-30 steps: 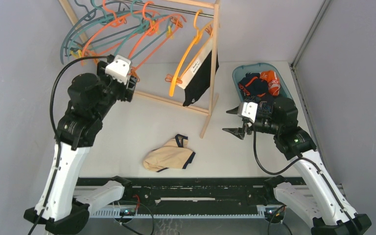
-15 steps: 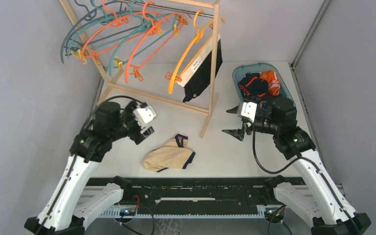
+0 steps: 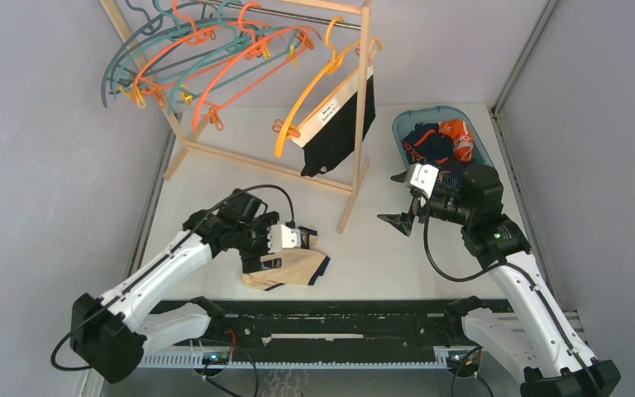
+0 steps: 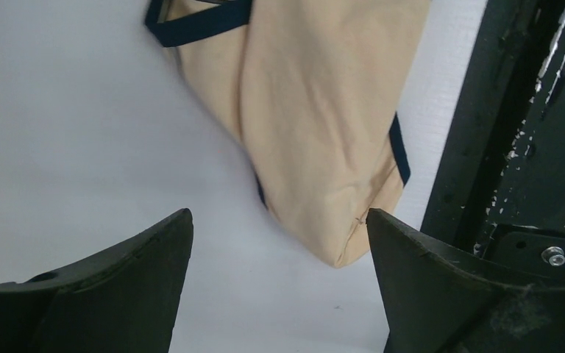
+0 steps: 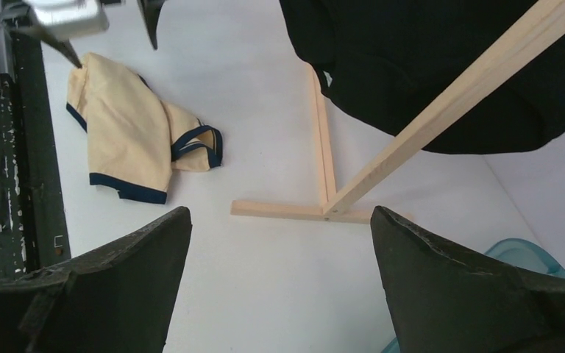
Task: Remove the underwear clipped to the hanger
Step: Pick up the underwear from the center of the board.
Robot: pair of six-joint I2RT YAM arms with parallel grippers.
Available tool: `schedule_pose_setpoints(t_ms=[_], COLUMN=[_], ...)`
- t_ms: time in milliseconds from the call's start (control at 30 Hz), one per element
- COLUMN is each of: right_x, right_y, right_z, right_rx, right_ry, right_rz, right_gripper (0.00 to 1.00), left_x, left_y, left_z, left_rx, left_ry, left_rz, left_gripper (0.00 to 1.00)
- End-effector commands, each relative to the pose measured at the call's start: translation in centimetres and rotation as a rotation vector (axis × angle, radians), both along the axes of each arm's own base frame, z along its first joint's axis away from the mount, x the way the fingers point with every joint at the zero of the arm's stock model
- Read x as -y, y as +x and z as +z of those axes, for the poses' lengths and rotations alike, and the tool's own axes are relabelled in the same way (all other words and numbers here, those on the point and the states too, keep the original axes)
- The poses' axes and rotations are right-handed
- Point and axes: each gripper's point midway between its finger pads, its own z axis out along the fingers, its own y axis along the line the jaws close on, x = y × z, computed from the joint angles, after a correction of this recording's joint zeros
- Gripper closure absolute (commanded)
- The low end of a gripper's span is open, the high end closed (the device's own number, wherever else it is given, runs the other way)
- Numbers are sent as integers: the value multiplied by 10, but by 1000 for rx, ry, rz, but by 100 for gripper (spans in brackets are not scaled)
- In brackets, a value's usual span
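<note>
The left gripper will next lower its open fingers to either side of the beige underwear's narrowing part point(image 3: 292, 262) point(image 4: 316, 184) below and close, because that part is slim enough to fit between them.
Black underwear point(image 3: 336, 126) with a white labelled waistband hangs clipped to a yellow hanger point(image 3: 307, 93) on the wooden rack; the right wrist view shows the black underwear point(image 5: 441, 66) too. Beige underwear point(image 3: 298, 266) with navy trim lies loose on the table near the front edge. My left gripper point(image 3: 263, 263) hovers open just over its left end; in the left wrist view the beige underwear point(image 4: 316, 125) lies ahead of the left gripper point(image 4: 279, 215), whose fingers hold nothing. My right gripper point(image 3: 394, 200) stands open and empty right of the rack's foot, and faces it.
The wooden rack point(image 3: 362, 99) stands at the back, its foot point(image 5: 287, 209) ahead of my right gripper. Several empty teal and orange hangers point(image 3: 190, 50) hang at its left end. A teal tub point(image 3: 405, 124) at the back right holds navy and orange underwear point(image 3: 434, 142).
My left arm swung from the hangers at the back left down over the beige underwear, and its jaws widened. The right gripper opened wider in place. The hangers shifted.
</note>
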Motion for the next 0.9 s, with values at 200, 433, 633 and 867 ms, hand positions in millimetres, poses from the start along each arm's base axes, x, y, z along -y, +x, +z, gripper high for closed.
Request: schedule_pose_setpoints(t_ms=[200, 433, 633, 867], right_x=[0, 0, -1, -5], right_y=[6, 6, 7, 5], right_z=[6, 2, 0, -2], right_rx=[28, 21, 15, 8], right_ry=[15, 8, 3, 7], right_rz=[-13, -7, -1, 20], right_gripper=[9, 9, 9, 9], left_x=[11, 4, 5, 22], left_y=[-10, -6, -9, -5], left_z=[-67, -90, -102, -82], left_rx=[-112, -102, -119, -88], left_ry=[127, 205, 207, 161], left_rz=[-111, -95, -82, -107], left_gripper=[6, 4, 18, 76])
